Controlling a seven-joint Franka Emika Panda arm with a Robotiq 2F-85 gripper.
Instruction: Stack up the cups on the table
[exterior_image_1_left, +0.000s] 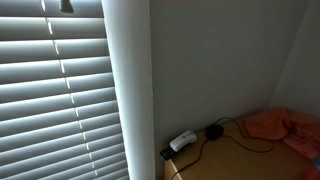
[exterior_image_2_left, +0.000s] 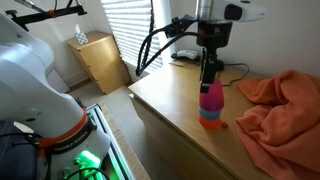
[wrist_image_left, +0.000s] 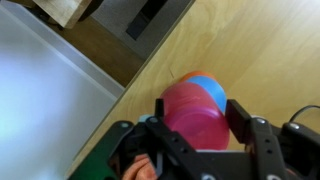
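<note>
The pink cup comes down over the blue cup (wrist_image_left: 207, 86) next and my gripper releases it, since the blue side still shows below the pink rim.
In an exterior view a pink cup (exterior_image_2_left: 211, 99) sits on top of a blue cup (exterior_image_2_left: 210, 116) and an orange cup (exterior_image_2_left: 211, 125), forming one stack on the wooden table (exterior_image_2_left: 165, 100). My gripper (exterior_image_2_left: 210, 80) comes straight down onto the stack, with its fingers on either side of the pink cup's upper part. In the wrist view the gripper (wrist_image_left: 199, 108) has both fingers against the pink cup (wrist_image_left: 195, 118). The blue cup (wrist_image_left: 207, 86) and a sliver of orange peek out beyond it.
A crumpled orange cloth (exterior_image_2_left: 283, 100) lies on the table close to the stack and also shows in an exterior view (exterior_image_1_left: 285, 125). Cables and a black power adapter (exterior_image_1_left: 182, 141) lie at the table's back by the wall. A small wooden cabinet (exterior_image_2_left: 100, 60) stands beyond the table edge.
</note>
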